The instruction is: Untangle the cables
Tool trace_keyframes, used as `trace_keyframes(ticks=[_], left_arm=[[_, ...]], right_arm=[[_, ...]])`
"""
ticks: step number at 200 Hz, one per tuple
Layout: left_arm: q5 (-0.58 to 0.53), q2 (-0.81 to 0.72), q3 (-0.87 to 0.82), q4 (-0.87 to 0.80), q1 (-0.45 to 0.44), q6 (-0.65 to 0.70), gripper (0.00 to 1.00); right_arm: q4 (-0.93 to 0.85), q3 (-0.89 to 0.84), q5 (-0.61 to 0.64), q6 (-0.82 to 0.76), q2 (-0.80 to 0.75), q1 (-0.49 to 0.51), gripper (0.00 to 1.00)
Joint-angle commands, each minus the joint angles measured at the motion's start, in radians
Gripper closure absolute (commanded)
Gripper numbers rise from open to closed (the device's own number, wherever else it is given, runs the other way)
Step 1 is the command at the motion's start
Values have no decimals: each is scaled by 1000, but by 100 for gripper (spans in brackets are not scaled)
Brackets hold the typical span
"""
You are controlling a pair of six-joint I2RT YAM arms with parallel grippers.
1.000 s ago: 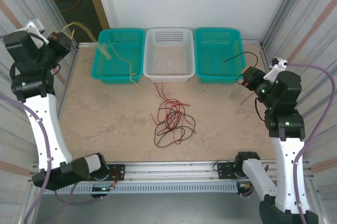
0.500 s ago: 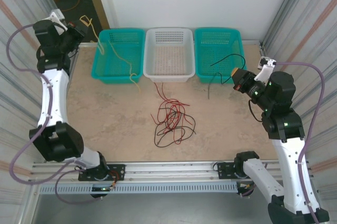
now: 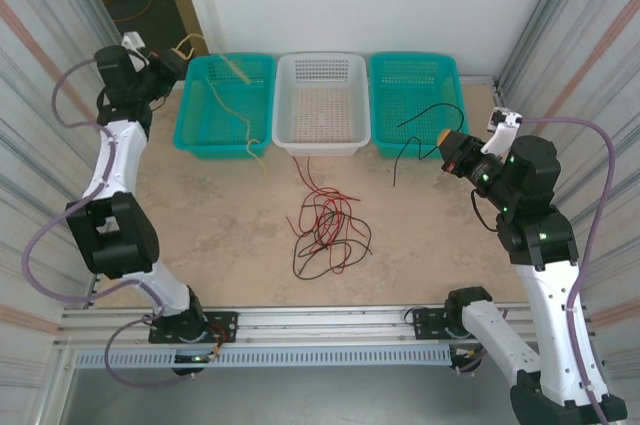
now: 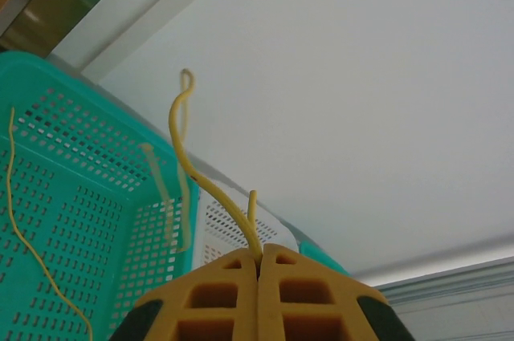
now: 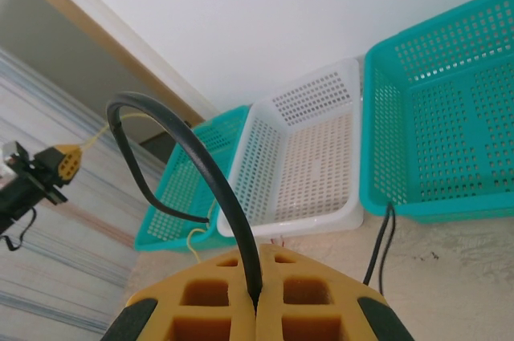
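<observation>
My left gripper moves over the outer rim of the teal basket [image 3: 191,75] beside it next and releases the yellow cable, since the held part is still outside.
A tangle of red and black cables [image 3: 325,225] lies on the table in front of the white basket. My left gripper [image 3: 178,53] is raised at the far left and shut on a pale yellow cable [image 3: 240,110]. Another yellow cable drapes through the left teal basket [image 3: 195,135] and over its front rim. In the left wrist view the yellow cable [image 4: 201,180] rises from the closed left gripper [image 4: 259,257]. My right gripper [image 3: 447,137] is shut on a black cable [image 3: 420,117] that loops over the right teal basket [image 3: 440,65] and hangs to the table. In the right wrist view the black cable [image 5: 209,172] arches out of the closed right gripper [image 5: 255,265].
Three baskets line the back edge: teal, white [image 3: 322,140] and teal. The right wrist view takes in the white basket [image 5: 305,164] and both teal ones. Corrugated metal walls close in both sides, and a rail runs along the near edge [image 3: 330,320].
The left arm has swung right, toward the left basket, carrying the yellow cable. The right gripper has shifted left with the black cable, whose free end now hangs in front of the right basket.
</observation>
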Motion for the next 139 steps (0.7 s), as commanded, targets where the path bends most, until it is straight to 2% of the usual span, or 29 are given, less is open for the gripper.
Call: trace_keyframes(ticks=[1,57,86,91,103,118,124,139], left_arm=[[46,44,-10,66,-20,-27,100],[63,70,-63,135,-32,-62,100],[68,77,-65,113,-33,-58,100],[65,74,-71,106,-32,-57,92],[52,64,-104,101,-34,-56,62],[40,49,-143,86,-38,-51,42],[47,45,-155,83,-39,-49,30],[65,24,-179,71,-46,-35,27]], right_arm=[[16,16,-15,-32,-11,10,100],[11,7,-15,-29,-18,20,100],[15,13,-16,-29,-13,28,100],[18,15,-17,-29,-13,29,100],[20,19,-15,-29,-10,33,100],[25,28,-18,-28,-6,37,100],[28,32,-18,-28,-3,42,100],[28,59,-17,-30,12,52,100]])
